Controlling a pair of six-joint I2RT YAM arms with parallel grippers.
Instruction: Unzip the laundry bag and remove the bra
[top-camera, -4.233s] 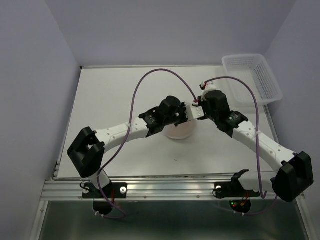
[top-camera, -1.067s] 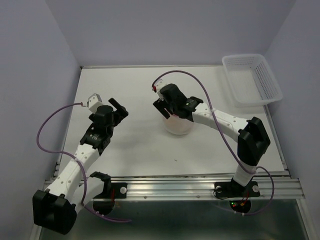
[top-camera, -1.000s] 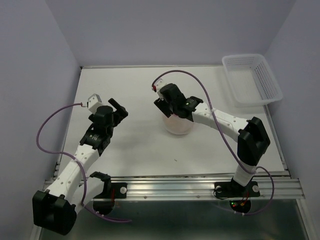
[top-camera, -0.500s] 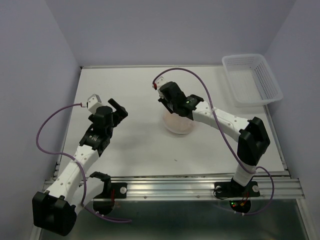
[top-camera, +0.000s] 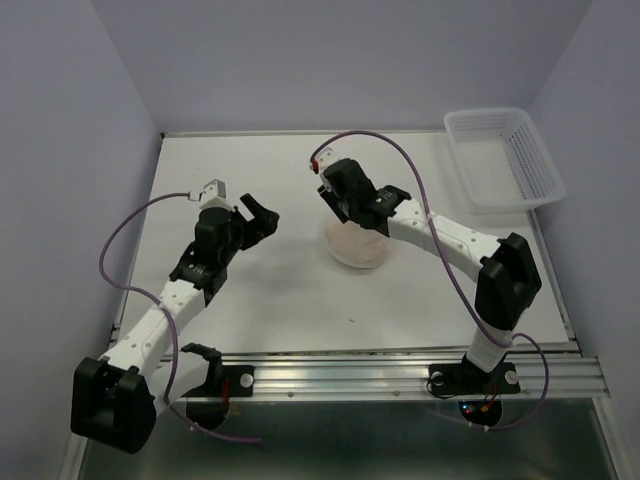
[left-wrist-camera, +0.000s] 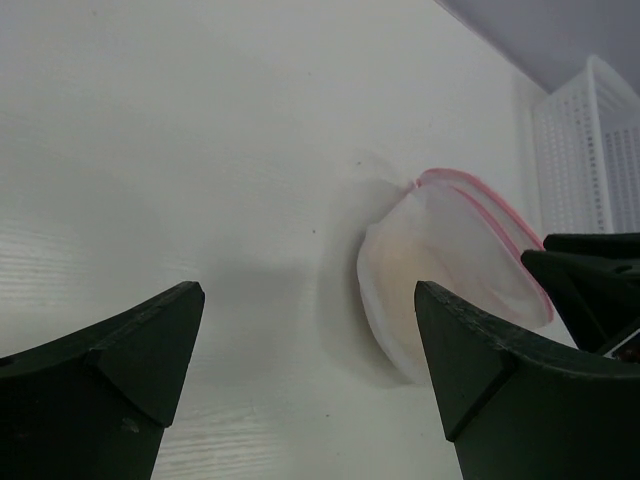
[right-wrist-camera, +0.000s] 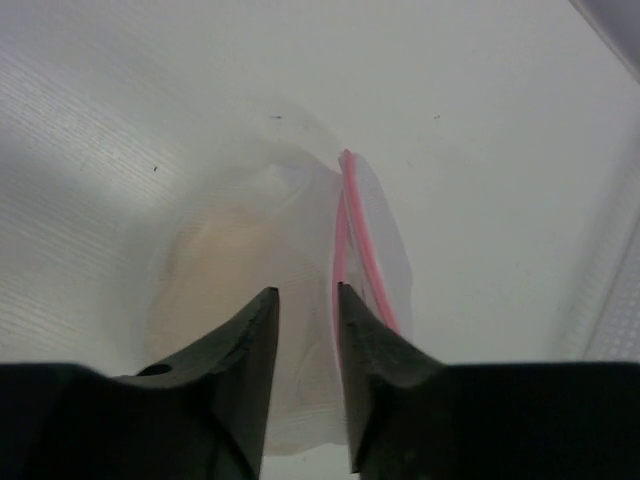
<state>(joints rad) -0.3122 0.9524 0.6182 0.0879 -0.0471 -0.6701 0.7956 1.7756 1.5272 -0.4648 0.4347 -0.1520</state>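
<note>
I need to open my right gripper wider next, then lower it toward the basket over the pink-edged flap (right-wrist-camera: 370, 265), because the flap is outside the gripper's narrow gap.
The laundry bag (top-camera: 357, 247) lies mid-table, a round white mesh pouch with a pink zipper rim (right-wrist-camera: 360, 240). A beige shape, the bra (right-wrist-camera: 215, 262), shows through the mesh inside it. My right gripper (top-camera: 352, 222) hangs straight over the bag's far side. Its fingers (right-wrist-camera: 305, 293) stand open by a narrow gap, with mesh showing between them and the pink rim just right of the right fingertip. My left gripper (top-camera: 256, 220) is wide open to the left of the bag, apart from it. In the left wrist view the bag (left-wrist-camera: 450, 260) lies ahead of the left gripper (left-wrist-camera: 308, 300).
A white lattice basket (top-camera: 505, 155) stands at the table's back right corner and also shows as the basket (left-wrist-camera: 590, 150) in the left wrist view. The right arm's cable (top-camera: 380, 140) arches over the table behind the bag.
My left arm has swung right, bringing its open gripper closer to the bag. The right wrist has edged slightly toward the back above the bag. The bag has stayed in place.
</note>
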